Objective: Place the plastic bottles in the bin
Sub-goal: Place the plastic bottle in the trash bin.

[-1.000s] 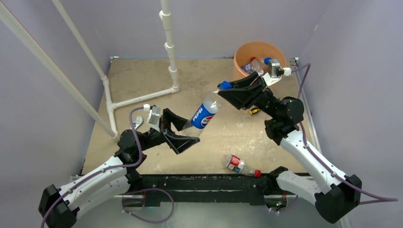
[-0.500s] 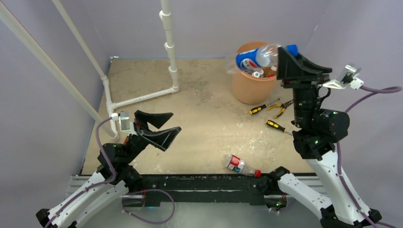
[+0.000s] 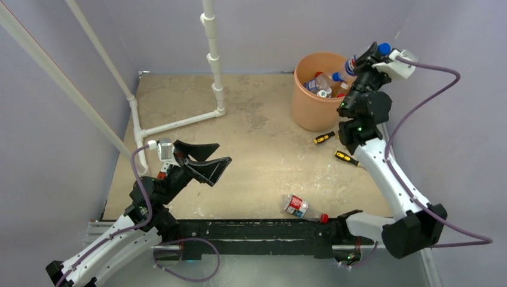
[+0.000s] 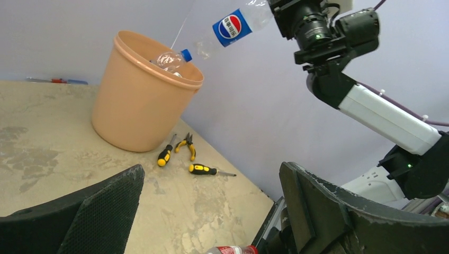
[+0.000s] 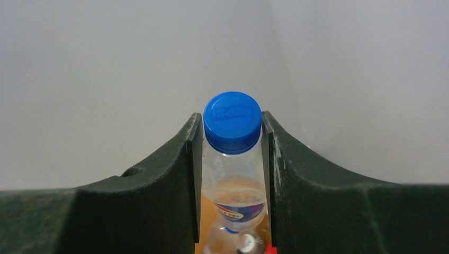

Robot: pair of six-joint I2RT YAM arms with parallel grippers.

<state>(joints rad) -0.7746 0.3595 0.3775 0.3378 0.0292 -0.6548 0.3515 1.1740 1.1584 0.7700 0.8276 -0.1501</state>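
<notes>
Next, my right gripper moves to the left in the top view, tilting down over the bin's opening (image 3: 332, 64) (image 5: 209, 219), because the bottle's end with the cap is outside the bin's rim.
My right gripper (image 3: 366, 58) is shut on a clear Pepsi bottle (image 3: 384, 48) with a blue cap, held tilted above the far right rim of the orange bin (image 3: 308, 113). The right wrist view shows the bottle (image 5: 233, 159) pinched between both fingers, cap towards the camera, with orange below it. In the left wrist view the bottle (image 4: 233, 26) hangs over the bin (image 4: 132, 106). Several bottles (image 3: 320, 84) lie inside the bin. One red-label bottle (image 3: 297, 206) lies on the table near the front edge. My left gripper (image 3: 222, 153) stands open and empty at the left.
Two yellow-and-black screwdrivers (image 3: 323, 138) (image 3: 347, 158) lie just in front of the bin, and pliers (image 4: 185, 145) lie beside them. A white pipe frame (image 3: 179, 122) runs along the left and back of the table. Purple walls close in on the left, back and right.
The left gripper, already open, drew back left from the Pepsi bottle. The right arm carried the bottle from mid-table up over the bin.
</notes>
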